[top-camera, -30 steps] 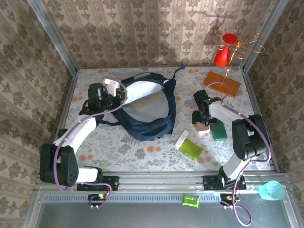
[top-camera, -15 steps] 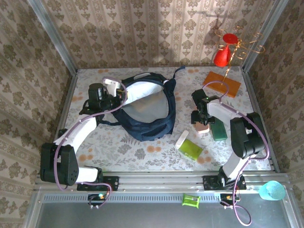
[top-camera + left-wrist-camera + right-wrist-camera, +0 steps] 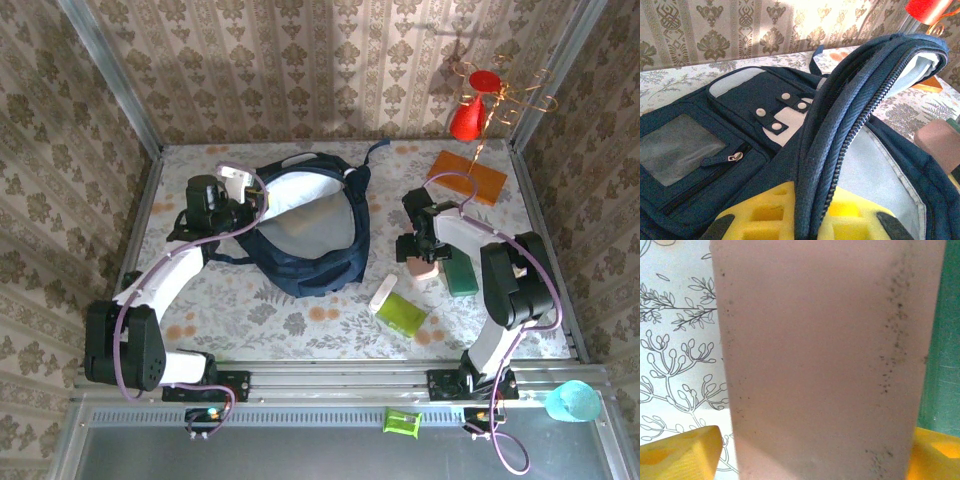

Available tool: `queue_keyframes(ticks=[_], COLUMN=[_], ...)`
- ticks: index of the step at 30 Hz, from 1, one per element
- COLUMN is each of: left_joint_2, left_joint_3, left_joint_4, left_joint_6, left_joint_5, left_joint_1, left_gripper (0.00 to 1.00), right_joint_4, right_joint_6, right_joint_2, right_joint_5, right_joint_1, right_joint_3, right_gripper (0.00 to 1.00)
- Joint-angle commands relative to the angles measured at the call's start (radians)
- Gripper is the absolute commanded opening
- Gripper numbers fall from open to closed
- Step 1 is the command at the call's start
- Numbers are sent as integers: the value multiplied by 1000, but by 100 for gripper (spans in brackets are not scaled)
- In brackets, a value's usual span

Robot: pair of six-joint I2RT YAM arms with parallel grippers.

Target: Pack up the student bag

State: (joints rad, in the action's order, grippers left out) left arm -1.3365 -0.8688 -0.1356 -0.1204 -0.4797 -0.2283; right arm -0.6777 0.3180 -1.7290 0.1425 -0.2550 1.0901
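Observation:
The block's long sides are next: my right gripper will move a little toward the bag [image 3: 310, 255] and close across them.
The student bag [image 3: 310, 255] lies unzipped in the middle of the table, its pale lining showing. My left gripper [image 3: 262, 205] is shut on the bag's zippered opening edge [image 3: 840, 115] and holds it raised; the yellow fingers [image 3: 765, 215] pinch the dark fabric, with the left gripper [image 3: 812, 220] at the bottom of the wrist view. My right gripper [image 3: 425, 258] hangs over a pink block [image 3: 428, 268] right of the bag. Its yellow fingers [image 3: 685, 452] stand open on either side of the pink block [image 3: 825, 355], with a gap showing on the left side.
A dark green flat thing [image 3: 462, 275] lies against the pink block. A white tube [image 3: 383, 293] and a lime-green pack [image 3: 403, 313] lie near the front. An orange slab [image 3: 467, 176] and a red cone on a wire stand [image 3: 467, 118] are at the back right.
The right gripper has shifted slightly left over the pink block and its jaws have spread a little. The left arm and the bag have stayed still.

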Motion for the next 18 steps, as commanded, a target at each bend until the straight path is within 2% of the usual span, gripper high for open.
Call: queue_keyframes(ticks=[1,4,11,16,18], left_joint_2=[3,5,7,8,8], left_joint_3=[-23,-22,-22,-22,-22], left_joint_4=[-30,-28,-28,-24,-24], left_joint_6=[-15,-13,-13,-12,-10], left_joint_5=[-26,-25,-28,-29,-29], left_joint_1=[3,4,3,3,3], left_gripper=[0,0,0,0,0], right_joint_4=[29,53,6,-6,-6], right_joint_6=[-1,9,12,14,12], right_joint_2=[-8,-20,-62,-83,-89], right_joint_5=[-49,-81,-6,25,27], right_joint_1=[2,3,-8,-17,-20], right_joint_3=[-5,-7,37,57,61], right_gripper=[80,74,86,87,82])
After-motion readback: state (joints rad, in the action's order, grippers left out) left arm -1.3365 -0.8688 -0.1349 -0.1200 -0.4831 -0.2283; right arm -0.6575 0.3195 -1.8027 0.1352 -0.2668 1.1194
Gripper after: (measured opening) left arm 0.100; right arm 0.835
